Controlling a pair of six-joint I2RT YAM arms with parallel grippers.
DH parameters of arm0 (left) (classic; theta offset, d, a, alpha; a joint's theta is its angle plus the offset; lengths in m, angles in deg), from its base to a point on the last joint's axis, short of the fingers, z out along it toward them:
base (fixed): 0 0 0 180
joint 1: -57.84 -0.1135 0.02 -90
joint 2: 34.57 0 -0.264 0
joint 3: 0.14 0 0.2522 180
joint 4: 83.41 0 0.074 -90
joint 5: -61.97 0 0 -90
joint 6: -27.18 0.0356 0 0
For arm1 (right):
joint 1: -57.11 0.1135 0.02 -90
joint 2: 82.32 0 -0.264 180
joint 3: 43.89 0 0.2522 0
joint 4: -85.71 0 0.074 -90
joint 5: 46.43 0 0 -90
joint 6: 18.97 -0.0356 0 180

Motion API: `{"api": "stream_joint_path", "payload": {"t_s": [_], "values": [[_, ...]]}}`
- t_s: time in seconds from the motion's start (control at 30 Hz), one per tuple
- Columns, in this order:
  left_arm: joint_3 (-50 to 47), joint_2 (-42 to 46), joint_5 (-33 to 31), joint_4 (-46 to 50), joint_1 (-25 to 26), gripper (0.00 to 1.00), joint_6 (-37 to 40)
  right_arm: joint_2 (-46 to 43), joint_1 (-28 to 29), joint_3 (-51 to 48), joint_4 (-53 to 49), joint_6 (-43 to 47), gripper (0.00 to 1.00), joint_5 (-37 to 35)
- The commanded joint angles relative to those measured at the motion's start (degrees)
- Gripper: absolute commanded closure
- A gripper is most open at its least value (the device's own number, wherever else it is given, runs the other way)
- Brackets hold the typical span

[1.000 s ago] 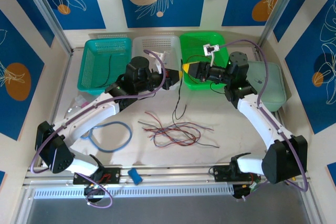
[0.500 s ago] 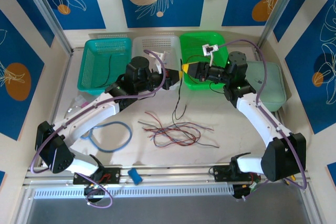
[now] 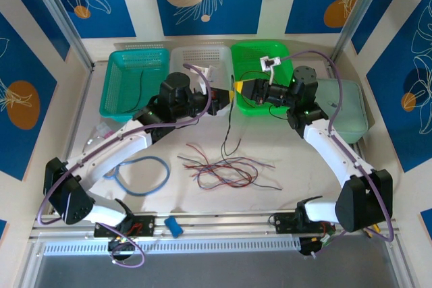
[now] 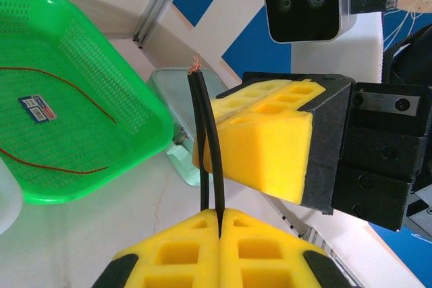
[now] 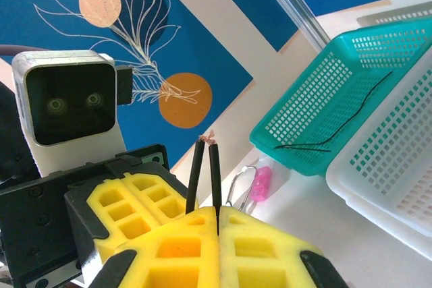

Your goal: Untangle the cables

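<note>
My left gripper pulls away from the right gripper toward the teal basket (image 3: 125,92) next. The thin black cable (image 3: 229,126) will slip out of both grippers during that pull, before my left gripper opens.
Both grippers meet in mid-air in front of the baskets, yellow pads facing each other. My left gripper (image 3: 227,98) (image 4: 220,214) is shut on a thin black cable (image 4: 213,146), whose two strands stick up with bare copper tips. Shut on the same black cable (image 5: 215,173) is my right gripper (image 3: 241,90) (image 5: 217,212). The cable (image 3: 229,126) hangs from the grippers down to the table. A tangle of red, black and brown cables (image 3: 226,170) lies below on the table. One black cable (image 5: 337,133) lies in the teal basket (image 3: 125,92), one red cable (image 4: 61,166) in the green basket (image 3: 287,55).
A white basket (image 3: 196,55) stands between the teal and green ones. A pale green lid (image 3: 347,116) lies at the right. A thick blue hose loop (image 3: 142,175) sits front left, a small blue object (image 3: 174,226) on the front rail, and a pink clip (image 5: 260,183) at the left.
My right gripper has closed its jaws onto the black cable. Both grippers stay close together; the left arm shifted slightly.
</note>
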Motion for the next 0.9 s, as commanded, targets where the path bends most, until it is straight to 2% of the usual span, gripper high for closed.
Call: {"api": "stream_joint_path", "payload": {"t_s": [0.0,0.13,0.37,0.6,0.87], "values": [[0.5,2.5,-1.8,-0.3,-0.8,1.00,0.4,-3.3,-1.0,-1.7,2.5,-0.9,1.00,-3.3],[-0.5,3.2,-4.0,-0.6,-0.9,1.00,-0.2,-6.7,-3.1,-3.9,4.1,-1.8,1.00,-8.6],[-0.4,5.7,-9.3,3.6,-2.4,1.00,0.8,-15.2,-8.7,-5.9,0.5,-0.5,1.00,-16.7],[1.8,9.6,-12.9,9.3,-8.7,1.00,1.5,-23.7,-16.7,-1.9,-7.7,3.0,1.00,-20.1],[3.4,15.3,-17.5,14.3,-15.8,1.00,1.7,-26.6,-20.4,4.9,-11.5,5.1,1.00,-25.6]]}}
